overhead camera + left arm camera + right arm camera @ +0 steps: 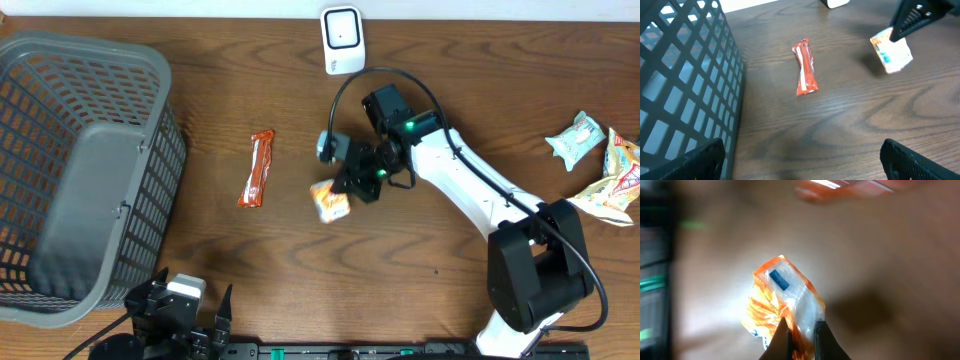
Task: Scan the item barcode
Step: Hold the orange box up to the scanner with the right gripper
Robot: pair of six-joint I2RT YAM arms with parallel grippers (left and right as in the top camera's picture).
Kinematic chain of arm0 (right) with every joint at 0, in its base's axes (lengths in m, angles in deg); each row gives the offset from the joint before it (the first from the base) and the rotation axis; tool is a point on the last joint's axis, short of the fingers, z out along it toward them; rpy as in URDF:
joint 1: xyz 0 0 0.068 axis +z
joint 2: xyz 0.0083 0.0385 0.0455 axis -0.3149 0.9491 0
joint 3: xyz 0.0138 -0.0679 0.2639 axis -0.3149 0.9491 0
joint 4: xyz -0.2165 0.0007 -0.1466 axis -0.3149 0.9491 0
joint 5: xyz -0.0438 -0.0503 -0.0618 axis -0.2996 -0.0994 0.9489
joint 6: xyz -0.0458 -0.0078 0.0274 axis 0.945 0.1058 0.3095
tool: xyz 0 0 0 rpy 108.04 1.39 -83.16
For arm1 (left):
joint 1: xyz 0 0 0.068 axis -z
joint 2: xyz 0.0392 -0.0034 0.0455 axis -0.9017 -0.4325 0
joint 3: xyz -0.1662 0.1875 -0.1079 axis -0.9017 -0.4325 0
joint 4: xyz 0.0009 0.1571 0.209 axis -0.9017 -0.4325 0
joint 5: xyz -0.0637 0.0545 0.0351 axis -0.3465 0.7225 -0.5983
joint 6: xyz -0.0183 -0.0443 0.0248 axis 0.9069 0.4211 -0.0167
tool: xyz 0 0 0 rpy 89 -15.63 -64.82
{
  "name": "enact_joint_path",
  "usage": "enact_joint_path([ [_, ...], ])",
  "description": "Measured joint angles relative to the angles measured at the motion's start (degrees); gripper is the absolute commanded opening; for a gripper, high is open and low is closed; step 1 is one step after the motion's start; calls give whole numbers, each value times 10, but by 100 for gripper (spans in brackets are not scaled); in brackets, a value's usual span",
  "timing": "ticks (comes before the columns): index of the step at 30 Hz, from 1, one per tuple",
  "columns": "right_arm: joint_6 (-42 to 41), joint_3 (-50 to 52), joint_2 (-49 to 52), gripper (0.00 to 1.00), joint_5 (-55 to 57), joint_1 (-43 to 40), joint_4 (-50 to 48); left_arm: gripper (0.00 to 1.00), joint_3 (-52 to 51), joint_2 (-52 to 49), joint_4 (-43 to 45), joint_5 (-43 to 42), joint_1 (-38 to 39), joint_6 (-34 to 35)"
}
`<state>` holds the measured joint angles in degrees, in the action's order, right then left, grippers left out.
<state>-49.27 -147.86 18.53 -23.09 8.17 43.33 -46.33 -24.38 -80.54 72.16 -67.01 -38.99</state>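
Note:
My right gripper carries the packet outward over the scanner [342,38] next. Then it moves to the right in the overhead view to release the packet beyond both packets, where bare wood shows.
An orange and clear snack packet [330,202] hangs just above the table's middle, pinched at one edge by my right gripper [347,186]. In the right wrist view the two fingers of that gripper [801,326] are shut on the packet [785,300], which shows a small blue label. The left wrist view shows the same packet [891,51] off the wood. A white barcode scanner [342,38] stands at the back edge, beyond the packet. My left gripper [190,302] stays near the front left edge, jaws wide open [801,150] with only bare wood between them.
A red wrapped bar [258,168] lies left of the held packet. A large grey mesh basket [150,130] fills the left side, close to my left gripper. Two more snack packets [575,138] [618,180] lie at the far right.

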Motion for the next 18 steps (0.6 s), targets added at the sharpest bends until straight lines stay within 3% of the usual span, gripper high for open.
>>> enact_joint_path([
  [4, -80, -18, 0, 1, 196, 7, -71, 98, 0, 0, 0, 0, 0, 0],
  [8, -92, -33, 0, 1, 365, 26, -193, 98, 0, 0, 0, 0, 0, 0],
  [14, -14, -40, 3, 1, 503, 27, -385, 98, 0, 0, 1, 0, 0, 0],
  [18, 70, -94, 44, 1, 549, 25, -445, 98, 0, 0, 0, 0, 0, 0],
])
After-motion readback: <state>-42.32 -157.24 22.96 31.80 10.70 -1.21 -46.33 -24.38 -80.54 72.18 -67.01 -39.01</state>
